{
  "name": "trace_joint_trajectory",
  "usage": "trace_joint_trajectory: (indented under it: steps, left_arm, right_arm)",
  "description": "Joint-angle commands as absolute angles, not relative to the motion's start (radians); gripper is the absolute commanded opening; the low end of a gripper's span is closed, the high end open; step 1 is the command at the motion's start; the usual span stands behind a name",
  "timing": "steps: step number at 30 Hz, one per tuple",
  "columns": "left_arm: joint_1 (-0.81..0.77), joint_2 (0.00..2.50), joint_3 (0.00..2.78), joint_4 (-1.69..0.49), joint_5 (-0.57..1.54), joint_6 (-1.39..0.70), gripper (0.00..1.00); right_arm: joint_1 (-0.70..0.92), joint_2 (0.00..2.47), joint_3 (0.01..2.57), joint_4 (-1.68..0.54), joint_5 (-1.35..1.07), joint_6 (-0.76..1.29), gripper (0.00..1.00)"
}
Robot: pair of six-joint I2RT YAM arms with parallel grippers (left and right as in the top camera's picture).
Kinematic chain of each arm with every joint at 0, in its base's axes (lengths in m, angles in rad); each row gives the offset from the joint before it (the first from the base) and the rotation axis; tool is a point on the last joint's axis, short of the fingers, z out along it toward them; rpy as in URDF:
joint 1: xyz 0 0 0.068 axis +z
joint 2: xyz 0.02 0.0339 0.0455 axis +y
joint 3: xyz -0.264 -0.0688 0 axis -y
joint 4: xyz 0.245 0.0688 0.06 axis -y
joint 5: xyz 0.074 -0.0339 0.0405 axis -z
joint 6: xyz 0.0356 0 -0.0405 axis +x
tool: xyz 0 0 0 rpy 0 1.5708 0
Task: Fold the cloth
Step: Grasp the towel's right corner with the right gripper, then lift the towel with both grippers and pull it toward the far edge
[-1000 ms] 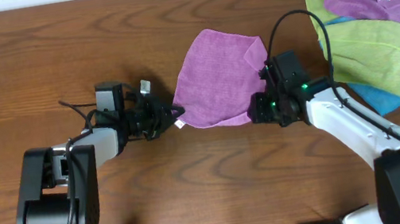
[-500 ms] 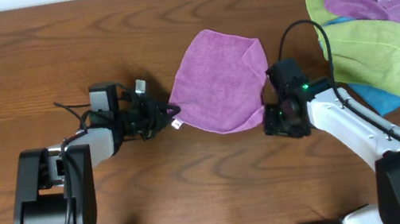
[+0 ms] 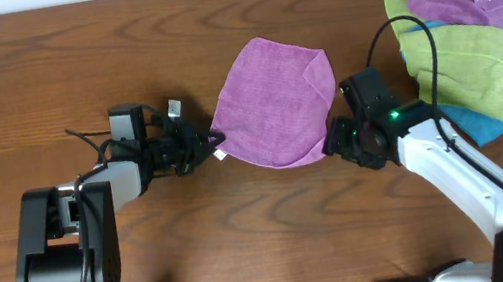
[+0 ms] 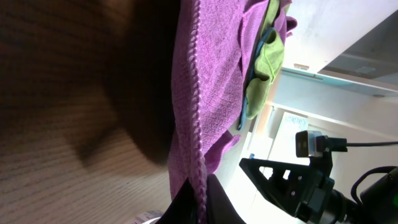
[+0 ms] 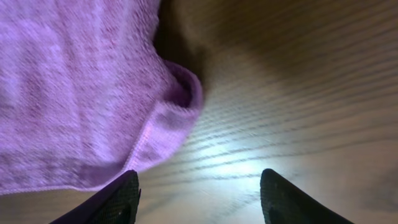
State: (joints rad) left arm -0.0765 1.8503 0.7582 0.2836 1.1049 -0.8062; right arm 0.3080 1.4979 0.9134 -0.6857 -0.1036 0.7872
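The curled near corner of the cloth is still ahead of my right gripper's open fingers. My right gripper needs to move down and toward the cloth, onto that corner.
The purple cloth [image 3: 274, 105] lies spread on the wood table in the middle of the overhead view. My left gripper [image 3: 215, 148] is shut on its left corner; the left wrist view shows the stitched hem [image 4: 196, 118] pinched between the fingers [image 4: 200, 202]. My right gripper [image 3: 336, 142] is open and empty at the cloth's lower right corner. In the right wrist view the curled purple corner [image 5: 177, 93] lies just ahead of the spread fingers [image 5: 199, 193], over bare wood.
A pile of other cloths sits at the back right: a green one [image 3: 477, 65], a smaller purple one [image 3: 472, 0] on top, and a blue one [image 3: 480, 123] underneath. It lies close to my right arm.
My right gripper has let go of the cloth's right corner and now sits open beside it. The cloth's lower right edge has settled on the table. My left gripper has shifted slightly left, still holding.
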Motion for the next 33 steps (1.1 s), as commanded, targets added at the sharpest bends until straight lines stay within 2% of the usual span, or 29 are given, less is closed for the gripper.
trace_joint_trajectory:
  steps: [1,10,16,18,22,23,29,33]
  left_arm:
    - [-0.072,1.847,0.777,0.281,1.127,-0.781,0.06]
    - [-0.072,1.847,0.777,0.281,1.128,-0.781,0.06]
    - [-0.072,1.847,0.777,0.281,1.131,-0.781,0.06]
    - [-0.072,1.847,0.777,0.281,1.135,-0.781,0.06]
    - [-0.072,1.847,0.777,0.281,1.140,-0.781,0.06]
    - [-0.072,1.847,0.777,0.281,1.143,-0.781,0.06]
    - [-0.069,1.840,0.780,0.290,1.191,-0.781,0.06]
    - [-0.044,1.762,0.805,0.290,1.198,-0.786,0.06]
  right_arm:
    - [0.316,1.535,0.916,-0.666,-0.121,0.882,0.61]
    - [0.317,1.624,0.916,-0.562,-0.132,0.970,0.60]
    - [0.318,1.679,0.916,-0.538,-0.131,0.980,0.55]
    - [0.318,1.687,0.916,-0.538,-0.132,0.979,0.45]
    - [0.318,1.687,0.916,-0.539,-0.131,0.957,0.08]
    - [0.318,1.687,0.916,-0.542,-0.131,0.939,0.02]
    - [0.318,1.607,0.917,-0.645,-0.079,0.873,0.01]
    - [0.316,1.354,0.939,-0.657,0.051,0.839,0.01]
